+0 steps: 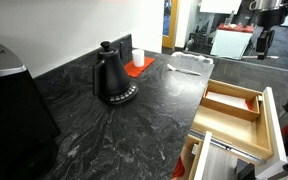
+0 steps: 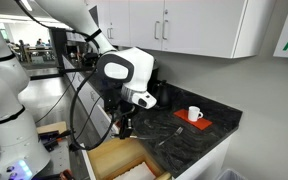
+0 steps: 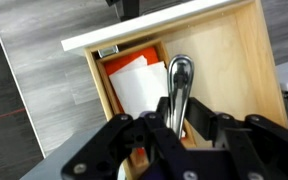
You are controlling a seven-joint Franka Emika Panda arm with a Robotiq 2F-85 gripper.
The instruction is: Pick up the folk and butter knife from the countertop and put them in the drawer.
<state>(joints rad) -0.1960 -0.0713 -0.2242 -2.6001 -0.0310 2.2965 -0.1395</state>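
The drawer's narrow section (image 1: 232,99) (image 3: 141,88) lies at an angle, below my gripper and to its left in the wrist view. My gripper will next move over it, turn square and lower to release.
In the wrist view my gripper (image 3: 179,118) is shut on a shiny silver utensil (image 3: 179,75). Only its rounded end sticks out past the fingers, so I cannot tell whether it is the fork or the butter knife. It hangs over the open light-wood drawer (image 3: 234,60). The drawer also shows in both exterior views (image 1: 234,112) (image 2: 112,160), beside the dark veined countertop (image 1: 134,125). In an exterior view the gripper (image 2: 125,125) hangs just above the drawer. A second utensil is clearly visible on the countertop.
A black kettle (image 1: 112,78) and a white cup on a red mat (image 1: 137,64) stand on the countertop, with a pale flat object (image 1: 189,65) at its far end. White and orange items (image 3: 139,85) lie in the drawer's left compartment. A white drawer front (image 3: 154,30) lies ahead.
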